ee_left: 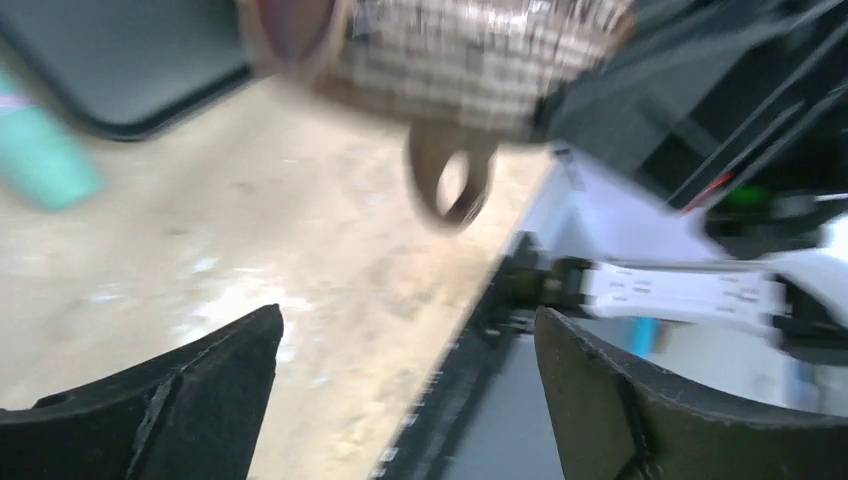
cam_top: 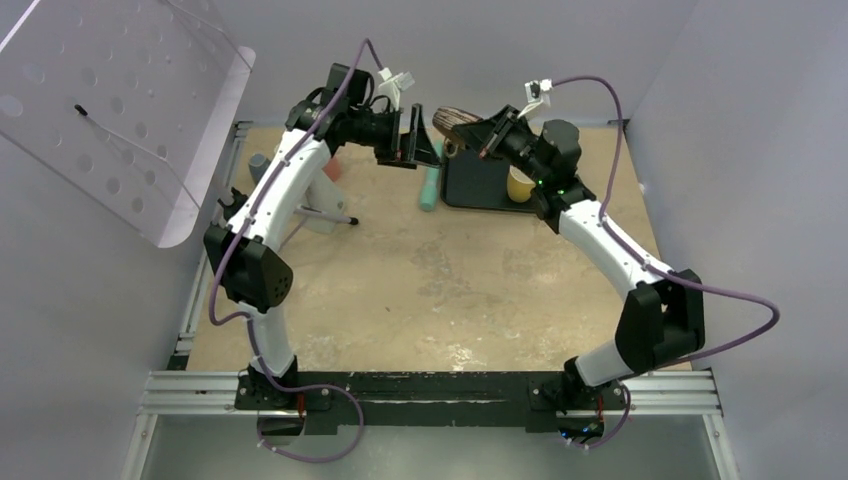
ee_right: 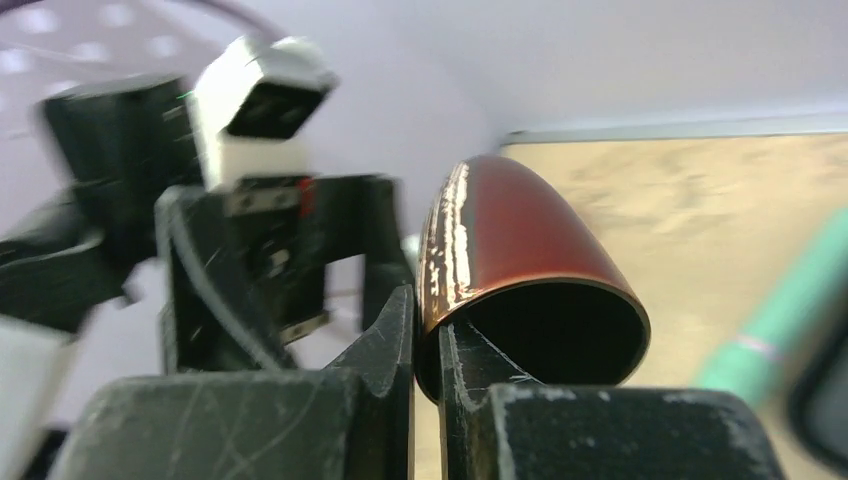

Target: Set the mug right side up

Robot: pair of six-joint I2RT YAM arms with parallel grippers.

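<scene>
My right gripper will next turn fingers-down, lower the mug, hanging sideways in the air, onto the black tray [cam_top: 484, 182] beside the yellow cup and let go.
The brown mug [cam_top: 457, 121] is held in the air at the back of the table, lying on its side. My right gripper [cam_top: 482, 135] is shut on its rim: in the right wrist view one finger is inside the mug [ee_right: 520, 260] and one outside. The right gripper [ee_right: 428, 330] pinches the wall. In the left wrist view the mug [ee_left: 470, 55] shows a chequered side and its handle hangs down. My left gripper [cam_top: 412, 140] is open and empty, just left of the mug; it is seen in the left wrist view [ee_left: 410, 330] below the mug.
A black tray [cam_top: 480, 180] lies under the mug with a yellow cup [cam_top: 520, 184] on it. A teal cylinder [cam_top: 430, 187] lies left of the tray. A grey cup [cam_top: 258, 163], a pink object [cam_top: 332, 170] and a white stand [cam_top: 325, 212] are at the left.
</scene>
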